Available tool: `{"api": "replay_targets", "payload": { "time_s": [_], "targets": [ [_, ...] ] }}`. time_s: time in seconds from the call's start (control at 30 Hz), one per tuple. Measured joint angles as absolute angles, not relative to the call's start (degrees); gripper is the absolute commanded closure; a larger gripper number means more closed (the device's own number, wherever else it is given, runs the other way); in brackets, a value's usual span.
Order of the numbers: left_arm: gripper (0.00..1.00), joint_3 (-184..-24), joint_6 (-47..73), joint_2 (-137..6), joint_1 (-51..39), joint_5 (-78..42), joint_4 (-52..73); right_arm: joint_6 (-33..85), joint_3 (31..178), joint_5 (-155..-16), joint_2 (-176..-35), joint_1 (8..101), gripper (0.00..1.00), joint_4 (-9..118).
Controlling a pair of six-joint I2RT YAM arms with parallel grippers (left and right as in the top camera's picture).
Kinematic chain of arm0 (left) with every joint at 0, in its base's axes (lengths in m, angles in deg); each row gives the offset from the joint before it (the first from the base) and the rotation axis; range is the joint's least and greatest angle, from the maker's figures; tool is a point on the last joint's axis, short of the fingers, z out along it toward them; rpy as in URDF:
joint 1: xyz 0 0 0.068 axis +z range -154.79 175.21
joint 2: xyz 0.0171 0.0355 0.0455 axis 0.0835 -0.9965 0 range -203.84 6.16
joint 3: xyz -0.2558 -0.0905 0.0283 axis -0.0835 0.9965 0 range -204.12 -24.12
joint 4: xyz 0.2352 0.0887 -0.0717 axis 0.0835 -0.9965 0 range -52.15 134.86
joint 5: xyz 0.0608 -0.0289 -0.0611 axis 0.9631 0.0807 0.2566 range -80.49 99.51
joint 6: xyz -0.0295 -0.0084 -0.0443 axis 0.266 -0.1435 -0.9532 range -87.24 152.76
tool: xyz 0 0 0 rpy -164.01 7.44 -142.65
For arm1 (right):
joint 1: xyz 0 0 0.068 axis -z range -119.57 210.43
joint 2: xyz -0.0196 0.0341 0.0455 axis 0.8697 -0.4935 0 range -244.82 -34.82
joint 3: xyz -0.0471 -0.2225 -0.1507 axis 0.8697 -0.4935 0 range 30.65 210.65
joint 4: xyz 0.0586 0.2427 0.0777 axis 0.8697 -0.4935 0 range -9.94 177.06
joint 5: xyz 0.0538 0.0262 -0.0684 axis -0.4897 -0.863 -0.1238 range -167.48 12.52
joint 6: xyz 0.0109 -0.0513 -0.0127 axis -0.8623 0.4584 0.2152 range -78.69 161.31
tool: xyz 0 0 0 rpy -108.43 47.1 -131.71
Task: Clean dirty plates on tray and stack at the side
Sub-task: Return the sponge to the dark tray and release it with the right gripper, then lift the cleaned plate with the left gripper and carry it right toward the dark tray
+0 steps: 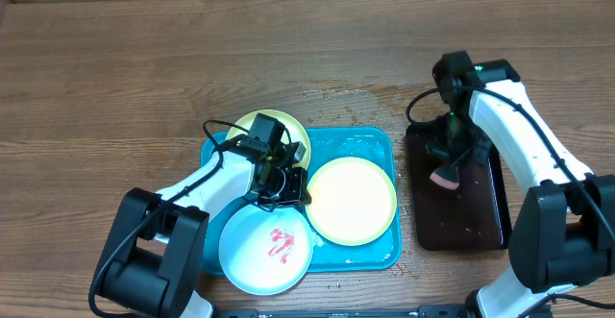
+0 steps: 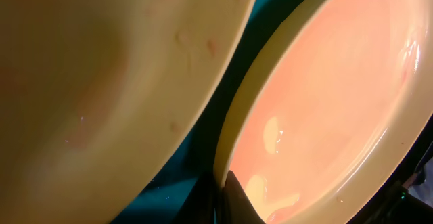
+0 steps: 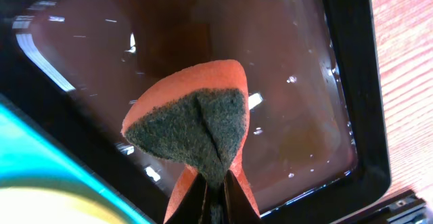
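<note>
My right gripper holds the orange sponge and will lower it into the dark brown-black tray and let it go, because the plate in my left gripper has a clean centre.
The turquoise tray (image 1: 357,145) holds a yellow-green rimmed plate (image 1: 354,201) with a clean white centre. My left gripper (image 1: 292,189) is shut on that plate's left rim, and the left wrist view shows the rim (image 2: 233,143) pinched between my fingers (image 2: 226,198). A second yellow-green plate (image 1: 246,124) lies behind, mostly under my left arm. A pale blue plate (image 1: 252,258) with a red smear sits at the tray's front left corner. My right gripper (image 1: 446,164) is shut on an orange sponge (image 3: 196,116) with a dark scouring face.
The sponge hangs over a dark brown-black tray (image 1: 479,224) with water in it (image 3: 304,116), right of the turquoise tray. Water droplets (image 1: 357,94) lie on the wooden table behind the tray.
</note>
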State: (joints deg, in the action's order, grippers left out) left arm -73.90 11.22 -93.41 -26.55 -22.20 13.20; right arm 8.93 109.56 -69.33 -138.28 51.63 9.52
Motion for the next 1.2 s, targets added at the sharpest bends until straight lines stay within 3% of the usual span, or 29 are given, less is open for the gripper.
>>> {"api": "replay_targets", "payload": {
  "time_s": [0.2, 0.23, 0.3, 0.33, 0.4, 0.43, 0.73, 1.2],
  "targets": [
    [0.96, -73.90, 11.22, -93.41, -26.55, -22.20, 13.20, 7.79, 103.68, -69.33, -138.30, 52.90, 0.96, 12.93],
    [0.96, -73.90, 11.22, -93.41, -26.55, -22.20, 13.22, 7.62, 102.92, -69.33, -138.30, 52.90, 0.88, 13.52],
    [0.96, -73.90, 11.22, -93.41, -26.55, -22.20, 13.20, 7.53, 100.97, -69.53, -138.30, 52.90, 0.46, 14.92],
    [0.96, -73.90, 11.22, -93.41, -26.55, -22.20, 13.20, 6.98, 99.97, -69.64, -138.30, 52.90, 0.40, 15.68],
    [0.96, -73.90, 11.22, -93.41, -26.55, -22.20, 13.20, 6.83, 98.61, -69.88, -138.30, 52.90, 0.15, 16.49],
    [0.96, -73.90, 11.22, -93.41, -26.55, -22.20, 13.22, 6.77, 98.24, -70.08, -138.30, 52.90, 0.09, 16.71],
    [0.96, -73.90, 11.22, -93.41, -26.55, -22.20, 13.22, 7.01, 99.44, -71.11, -138.30, 52.90, 0.03, 15.77],
    [0.96, -78.21, 11.03, -93.41, -26.55, -22.92, 9.41, 9.52, 127.70, -71.26, -138.35, 52.90, 0.00, -0.60]
  ]
}}
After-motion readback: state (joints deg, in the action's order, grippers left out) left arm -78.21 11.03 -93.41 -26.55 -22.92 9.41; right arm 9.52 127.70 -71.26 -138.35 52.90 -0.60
